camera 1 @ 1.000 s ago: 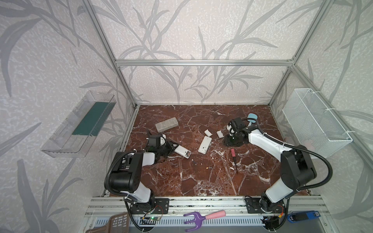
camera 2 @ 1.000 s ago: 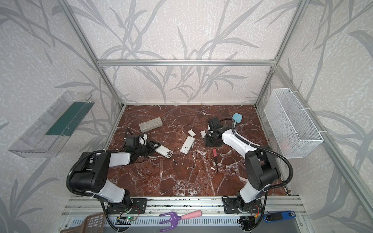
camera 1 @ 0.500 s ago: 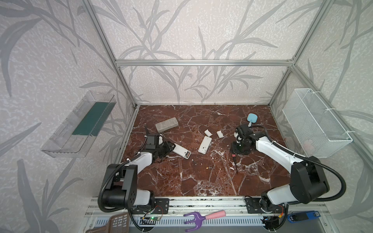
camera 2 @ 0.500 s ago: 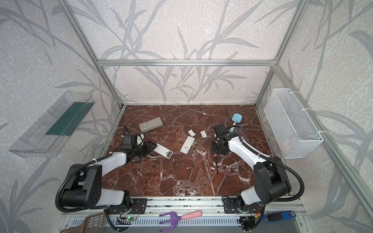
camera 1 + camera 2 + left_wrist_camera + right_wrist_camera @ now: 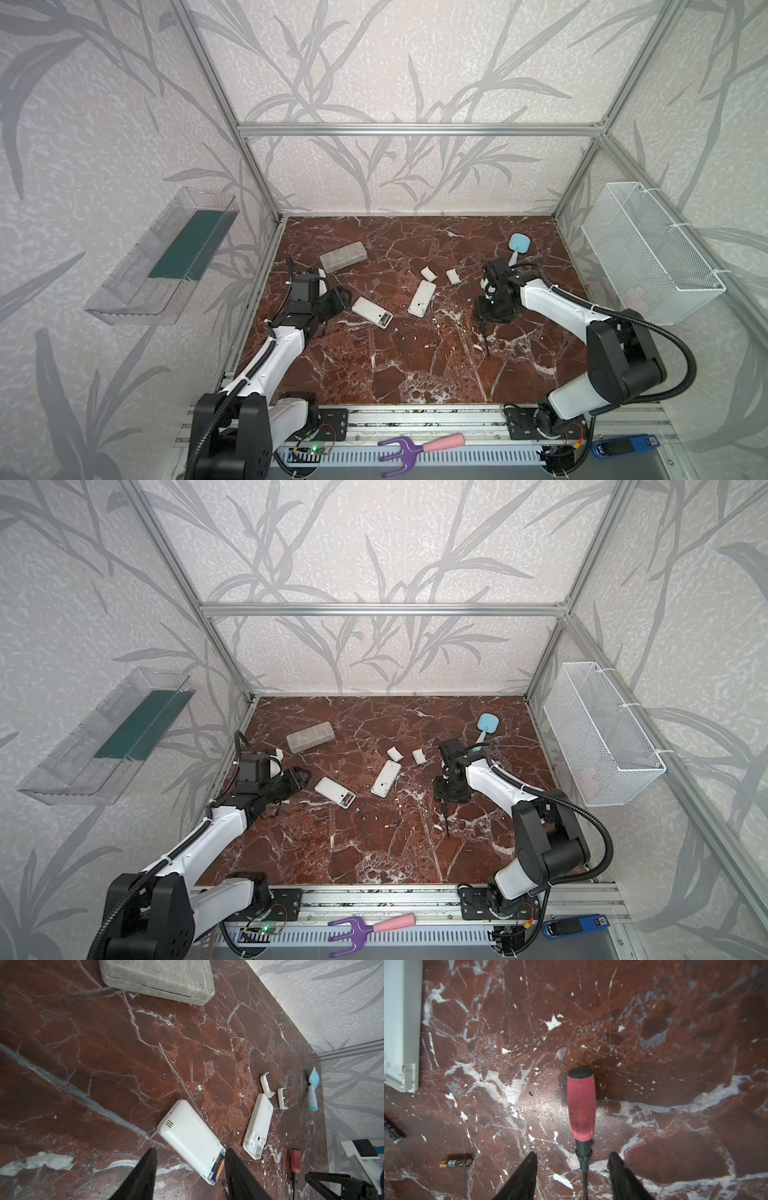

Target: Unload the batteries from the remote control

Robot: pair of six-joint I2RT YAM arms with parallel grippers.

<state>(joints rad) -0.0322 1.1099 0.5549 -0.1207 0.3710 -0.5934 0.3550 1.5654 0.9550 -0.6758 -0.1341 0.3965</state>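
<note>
My right gripper lowers its open fingers around the screwdriver's red handle (image 5: 582,1120) next and closes, since it lies below the gripper, lined up with their gap.
A wide white remote control (image 5: 372,312) (image 5: 334,791) lies back up on the marble, its cover off. A battery (image 5: 219,1167) still sits in its open end. Two loose batteries (image 5: 400,333) (image 5: 432,345) lie in front of it, also seen in the right wrist view (image 5: 455,1162). A narrow white remote (image 5: 422,298) with an empty bay lies beside two covers (image 5: 429,273). My left gripper (image 5: 343,301) (image 5: 190,1153) is open just left of the wide remote, apart from it. My right gripper (image 5: 488,311) (image 5: 572,1156) hangs open over a red-handled screwdriver (image 5: 581,1105), not touching it.
A grey case (image 5: 343,257) lies at the back left and a light blue scraper (image 5: 518,245) at the back right. A wire basket (image 5: 648,253) hangs on the right wall, a clear shelf (image 5: 166,253) on the left. A purple fork tool (image 5: 419,446) rests on the front rail.
My left gripper's jaws have spread wider by the wide remote. My right gripper has moved from near the covers toward the front and right, and now stands over the screwdriver.
</note>
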